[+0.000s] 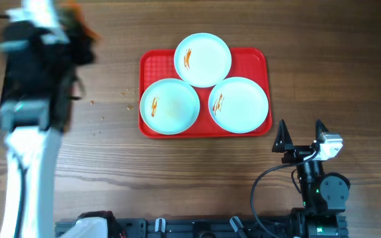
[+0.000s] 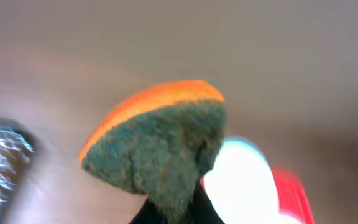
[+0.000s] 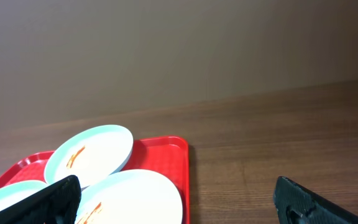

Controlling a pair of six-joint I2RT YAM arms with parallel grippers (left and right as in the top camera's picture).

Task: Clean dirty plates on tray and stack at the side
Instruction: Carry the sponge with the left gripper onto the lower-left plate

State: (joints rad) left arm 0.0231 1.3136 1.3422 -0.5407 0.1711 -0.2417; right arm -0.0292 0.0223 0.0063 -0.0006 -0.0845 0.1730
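Observation:
My left gripper swings toward the tray next and lowers the sponge onto that plate's middle [image 1: 169, 106], since the plate by the crumbs has an orange smear.
A red tray [image 1: 149, 63] in the middle holds three pale blue plates with orange sauce smears: a far one [image 1: 203, 59], a near-left one [image 1: 169, 106] and a near-right one [image 1: 239, 104]. My left gripper [image 1: 78, 33] is blurred at the far left of the table, shut on an orange-and-green sponge [image 2: 157, 146]. A plate [image 2: 241, 180] and the tray edge [image 2: 294, 193] show blurred behind the sponge. My right gripper [image 1: 301, 135] is open and empty, on the near right beside the tray. Its view shows the tray [image 3: 169, 155] and plates [image 3: 92, 152].
Small crumbs [image 1: 101, 106] lie on the wooden table left of the tray. The arm bases and cables [image 1: 270, 192] sit along the near edge.

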